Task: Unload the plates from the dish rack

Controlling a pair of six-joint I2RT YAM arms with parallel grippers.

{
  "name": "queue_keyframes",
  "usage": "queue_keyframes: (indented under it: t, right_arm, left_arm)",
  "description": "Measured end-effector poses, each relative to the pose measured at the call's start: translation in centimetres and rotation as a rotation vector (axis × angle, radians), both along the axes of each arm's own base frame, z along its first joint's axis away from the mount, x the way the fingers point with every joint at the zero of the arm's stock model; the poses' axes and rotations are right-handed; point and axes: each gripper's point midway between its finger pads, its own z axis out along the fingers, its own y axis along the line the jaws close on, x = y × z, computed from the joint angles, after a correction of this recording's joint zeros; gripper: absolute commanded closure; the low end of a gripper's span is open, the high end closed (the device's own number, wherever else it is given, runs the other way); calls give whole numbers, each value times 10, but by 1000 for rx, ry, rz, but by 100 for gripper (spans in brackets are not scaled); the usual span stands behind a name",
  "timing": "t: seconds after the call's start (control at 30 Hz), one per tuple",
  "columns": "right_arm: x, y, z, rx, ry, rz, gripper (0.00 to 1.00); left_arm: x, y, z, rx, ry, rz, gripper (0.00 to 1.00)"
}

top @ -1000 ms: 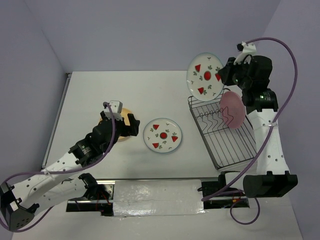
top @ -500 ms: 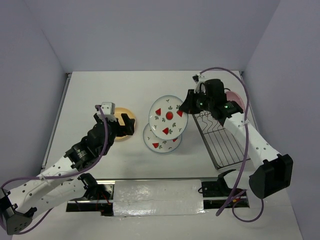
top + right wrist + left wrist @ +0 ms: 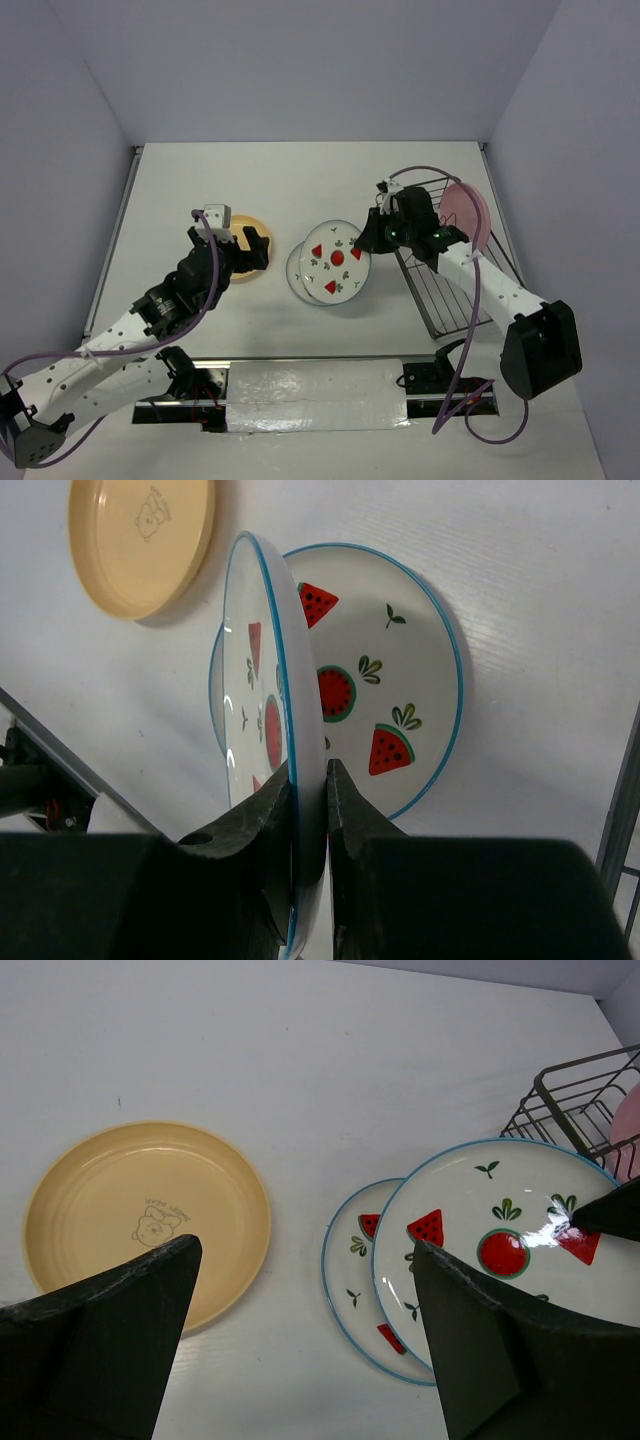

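The right gripper goes down a little next, then opens on the plate's rim, since the held plate already overlaps the flat white plate [image 3: 337,687].
My right gripper [image 3: 372,235] [image 3: 308,780] is shut on the rim of a white plate with red fruit marks [image 3: 338,258] [image 3: 255,670] [image 3: 500,1250]. It holds that plate tilted, just above a second like plate [image 3: 296,272] [image 3: 390,700] [image 3: 350,1280] lying flat on the table. The yellow-orange plate [image 3: 250,232] [image 3: 130,1220] [image 3: 140,540] lies flat to the left. My left gripper [image 3: 245,252] [image 3: 300,1350] hovers open and empty over its near edge. The pink plate [image 3: 466,215] [image 3: 628,1125] stands upright in the dark wire dish rack [image 3: 450,290] [image 3: 570,1100] at the right.
The enclosure walls stand close on the left, back and right. A mounting rail [image 3: 300,385] runs along the table's near edge between the arm bases. The rack's wire side [image 3: 625,810] is right of the held plate.
My right arm has carried the fruit plate from above the rack leftward and down, over the fruit plate on the table. The left arm has barely moved.
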Motion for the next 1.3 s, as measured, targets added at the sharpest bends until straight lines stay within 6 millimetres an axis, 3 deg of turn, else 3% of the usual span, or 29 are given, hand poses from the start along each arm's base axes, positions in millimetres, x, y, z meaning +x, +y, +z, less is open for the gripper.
queue_keyframes:
  t: [0.47, 0.73, 0.93, 1.3]
  right_arm:
    - [2, 5, -21, 31, -11, 2, 99]
    - [6, 4, -31, 17, 12, -11, 91]
    - [9, 4, -35, 12, 18, -27, 72]
    - [14, -7, -46, -55, -2, -86, 60]
  left_arm:
    - [2, -2, -4, 11, 11, -1, 1]
    - [2, -2, -4, 11, 11, -2, 1]
    - [2, -3, -5, 13, 13, -5, 1]
    - [3, -4, -7, 18, 18, -8, 1]
